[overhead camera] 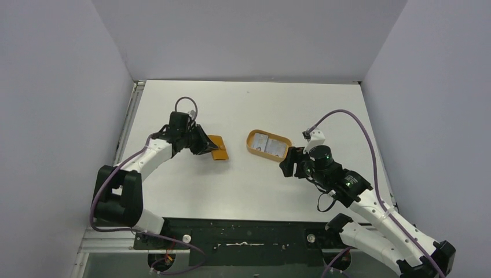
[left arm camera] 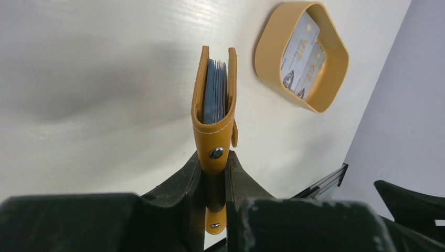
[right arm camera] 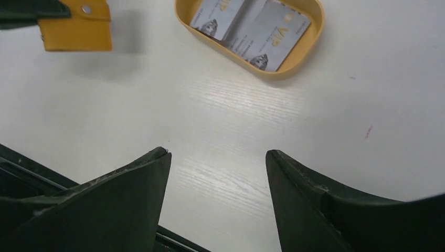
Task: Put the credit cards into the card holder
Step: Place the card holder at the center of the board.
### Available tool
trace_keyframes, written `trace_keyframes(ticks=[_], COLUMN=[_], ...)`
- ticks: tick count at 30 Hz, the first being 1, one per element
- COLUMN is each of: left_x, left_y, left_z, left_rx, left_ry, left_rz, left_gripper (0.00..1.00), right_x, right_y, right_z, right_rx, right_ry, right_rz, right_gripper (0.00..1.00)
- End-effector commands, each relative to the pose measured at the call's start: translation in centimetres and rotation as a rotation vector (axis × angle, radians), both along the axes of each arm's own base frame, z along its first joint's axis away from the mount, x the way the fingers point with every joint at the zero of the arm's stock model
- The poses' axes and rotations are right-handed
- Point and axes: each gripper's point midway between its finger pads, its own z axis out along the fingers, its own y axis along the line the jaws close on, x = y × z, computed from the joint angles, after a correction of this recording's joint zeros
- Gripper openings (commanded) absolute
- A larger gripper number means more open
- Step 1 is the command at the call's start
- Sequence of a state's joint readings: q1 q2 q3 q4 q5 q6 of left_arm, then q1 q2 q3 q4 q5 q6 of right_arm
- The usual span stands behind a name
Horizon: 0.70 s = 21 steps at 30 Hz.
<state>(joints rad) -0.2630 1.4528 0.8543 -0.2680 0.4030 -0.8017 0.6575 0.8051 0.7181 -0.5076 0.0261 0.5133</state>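
Note:
The patch of bare tabletop beside the tray is clear, so my left gripper next needs to move the card holder (overhead camera: 218, 147) down and outward onto it and let go there.
The tan-orange card holder (overhead camera: 218, 147) is held up on edge by my left gripper (overhead camera: 202, 143), which is shut on its snap-button end (left arm camera: 215, 152). Bluish-grey sheets (left arm camera: 215, 94) stand between its slightly parted covers. In the left wrist view my left gripper (left arm camera: 214, 157) has a finger on each side of the holder. Two silvery-grey VIP cards (right arm camera: 218, 16) (right arm camera: 275, 37) lie side by side in the orange oval tray (right arm camera: 283, 73). My right gripper (right arm camera: 218, 153) is open and empty over bare table, on the near side of the tray. From above, the right gripper (overhead camera: 289, 164) sits just right of the tray (overhead camera: 250, 142).
White tabletop (overhead camera: 243, 191) enclosed by grey walls on three sides. A metal rail (overhead camera: 130, 116) runs along the left edge. The right arm's purple cable (overhead camera: 359, 124) loops over the right side. The card holder (right arm camera: 76, 29) lies left of the tray in the right wrist view.

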Motion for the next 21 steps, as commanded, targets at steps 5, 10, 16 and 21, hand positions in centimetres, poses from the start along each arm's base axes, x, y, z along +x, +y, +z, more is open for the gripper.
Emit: trace_keyframes(ticks=[5, 10, 16, 21], left_x=[1.3, 1.5, 3.0, 5.9], left_y=[0.9, -0.2, -1.2, -1.5], left_z=[-2.6, -2.9, -2.1, -1.4], left_rx=[-0.014, -0.049, -0.111, -0.087], left_ry=[0.129, 0.150, 0.084, 0.015], left_rz=[-0.159, -0.228, -0.243, -0.267], left_gripper=[0.00, 0.00, 0.00, 0.00], right_x=[-1.0, -1.2, -1.1, -1.0], right_y=[-0.9, -0.5, -0.3, -0.2], right_z=[-3.1, -3.0, -3.1, -3.4], right_rx=[-0.021, -0.007, -0.003, 0.013], right_ry=[0.060, 0.061, 0.061, 0.064], right_rz=[-0.026, -0.006, -0.003, -0.013], right_gripper=[0.67, 0.66, 0.66, 0.65])
